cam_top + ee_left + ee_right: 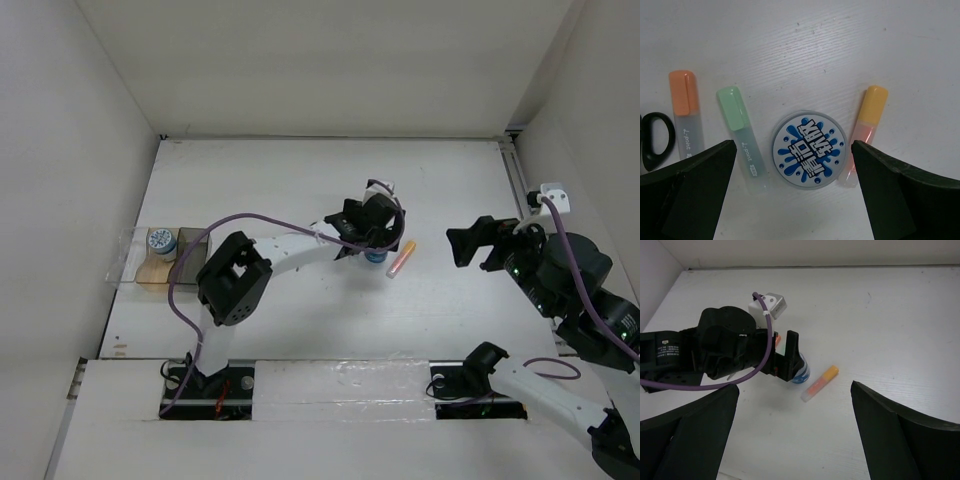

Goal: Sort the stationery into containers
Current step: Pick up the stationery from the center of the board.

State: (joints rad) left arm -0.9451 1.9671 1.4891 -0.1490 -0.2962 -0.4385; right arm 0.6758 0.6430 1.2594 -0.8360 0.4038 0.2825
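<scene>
My left gripper's finger on the highlighter's side is above the blue-and-white tub [376, 257] [809, 149], and the tub is nearer that finger. My left gripper should go down around the tub next, easing toward the highlighter.
My left gripper [372, 243] is open and hovers over a blue-and-white tub [809, 149]; its finger on the highlighter's side is above the tub's edge, and its other finger is clear of the tub. In the left wrist view a green-capped pen [740, 137], an orange-capped pen [685, 112] and a black scissors handle [655, 140] lie left of the tub. An orange-pink highlighter [865, 132] lies right of it. In the top view the highlighter [401, 258] shows and the pens are hidden under the gripper. A second tub [160, 240] sits in the clear bin [125, 258], beside the smoky dark bin [193, 258]. My right gripper [468, 246] is open and empty, right of the highlighter.
White walls enclose the table on the left, back and right. The left arm [290, 250] with its purple cable reaches across the middle. The right wrist view shows the left gripper's body [730, 347] over the tub [802, 375] and the highlighter [819, 383] on bare table.
</scene>
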